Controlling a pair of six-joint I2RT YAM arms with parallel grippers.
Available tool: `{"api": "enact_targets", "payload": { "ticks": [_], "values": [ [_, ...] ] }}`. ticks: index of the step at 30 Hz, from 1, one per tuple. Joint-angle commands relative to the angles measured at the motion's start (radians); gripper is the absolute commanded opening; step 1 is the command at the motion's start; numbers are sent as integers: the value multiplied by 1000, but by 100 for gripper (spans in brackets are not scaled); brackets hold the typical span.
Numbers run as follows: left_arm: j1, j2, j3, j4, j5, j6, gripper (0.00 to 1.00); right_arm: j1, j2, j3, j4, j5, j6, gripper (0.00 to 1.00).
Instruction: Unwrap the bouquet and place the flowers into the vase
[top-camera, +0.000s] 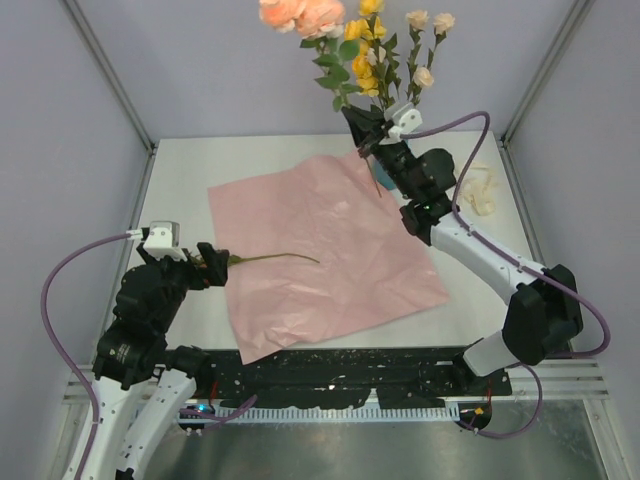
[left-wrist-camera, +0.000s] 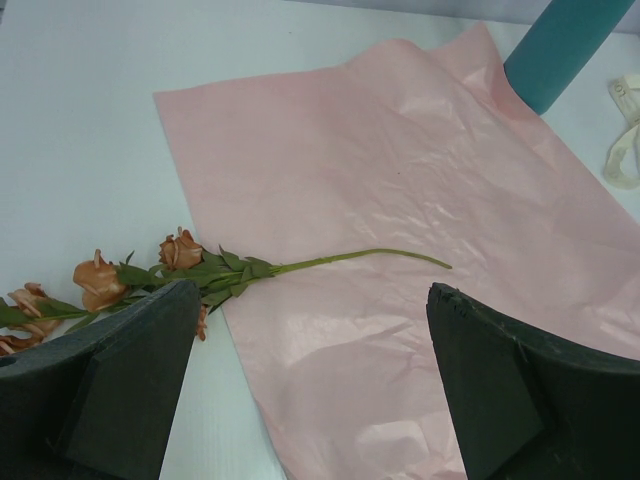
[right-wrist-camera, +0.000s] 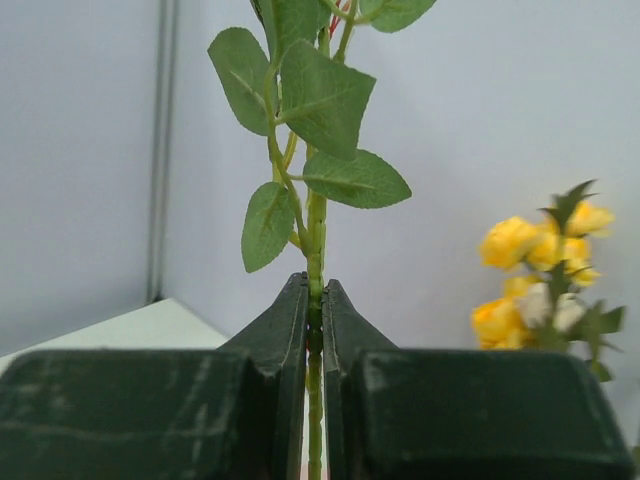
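The teal vase (top-camera: 383, 175) stands to the right of my right gripper in the top view, the end of the flower's stem outside it, so next I lift over it, lower and release.
The bouquet's pink paper (top-camera: 320, 250) lies spread flat on the table. One of the flowers, a rusty orange one (left-wrist-camera: 178, 250), lies with its stem (top-camera: 275, 258) across the paper's left part. My left gripper (top-camera: 212, 266) is open just near that flower's leafy end (left-wrist-camera: 315, 300), with nothing between its fingers. At the back, my right gripper (top-camera: 366, 135) is shut on an upright green stem (right-wrist-camera: 315, 290). Peach-pink (top-camera: 300, 12), yellow (top-camera: 365, 55) and cream (top-camera: 430, 22) flowers stand above it. The teal vase (left-wrist-camera: 565, 45) stands at the paper's far corner, mostly hidden behind the right gripper in the top view (top-camera: 381, 182).
A cream ribbon (top-camera: 480, 190) lies on the table right of the vase (left-wrist-camera: 625, 140). Metal frame posts stand at the table's back corners. Grey walls close in the sides.
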Motion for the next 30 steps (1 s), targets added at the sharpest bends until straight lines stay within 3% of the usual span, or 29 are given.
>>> {"api": "enact_targets", "payload": {
  "ticks": [1, 4, 16, 30],
  "values": [
    [-3, -3, 1, 14, -3, 14, 100, -107, 9, 23, 305, -31, 2, 5],
    [-3, 3, -1, 14, 1, 14, 100, -170, 71, 35, 521, -56, 53, 5],
    [-3, 34, 4, 11, 0, 21, 100, -302, 332, 261, 733, -40, 157, 5],
    [-3, 52, 13, 16, 14, 25, 100, -368, 417, 400, 716, -40, 229, 5]
  ]
}}
